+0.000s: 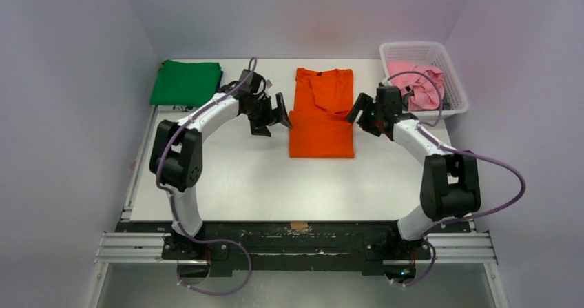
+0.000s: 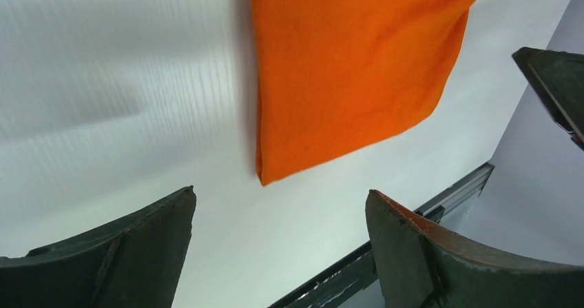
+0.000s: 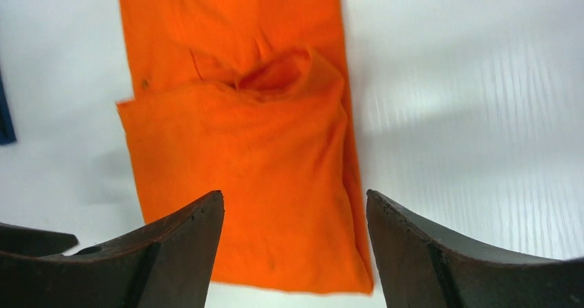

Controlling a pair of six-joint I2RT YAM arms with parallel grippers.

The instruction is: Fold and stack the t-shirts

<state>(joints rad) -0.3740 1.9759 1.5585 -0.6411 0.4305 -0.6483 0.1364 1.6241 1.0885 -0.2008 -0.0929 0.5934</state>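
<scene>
The right gripper draws back next and comes down onto the orange t-shirt's near corner on the basket's side (image 1: 352, 156) (image 3: 367, 287) to close, as that corner lies flat and uncovered.
The bright orange t-shirt (image 1: 321, 118) lies flat mid-table, sleeves folded in, collar at the far end. It also shows in the left wrist view (image 2: 351, 67) and the right wrist view (image 3: 241, 149). My left gripper (image 1: 273, 118) (image 2: 281, 194) is open and empty, just left of the shirt's left edge. My right gripper (image 1: 365, 115) (image 3: 295, 194) is open and empty, at the shirt's right edge. The green t-shirt (image 1: 186, 83) lies folded at the far left. The pink t-shirt (image 1: 416, 80) lies crumpled in the basket. A dark blue sliver (image 3: 4, 115) shows at a frame edge.
The white lattice basket (image 1: 456, 87) stands at the far right corner. The table's (image 1: 241, 177) near edge has a metal rail (image 1: 296, 242) with both arm bases. Grey walls close in the left, right and back sides.
</scene>
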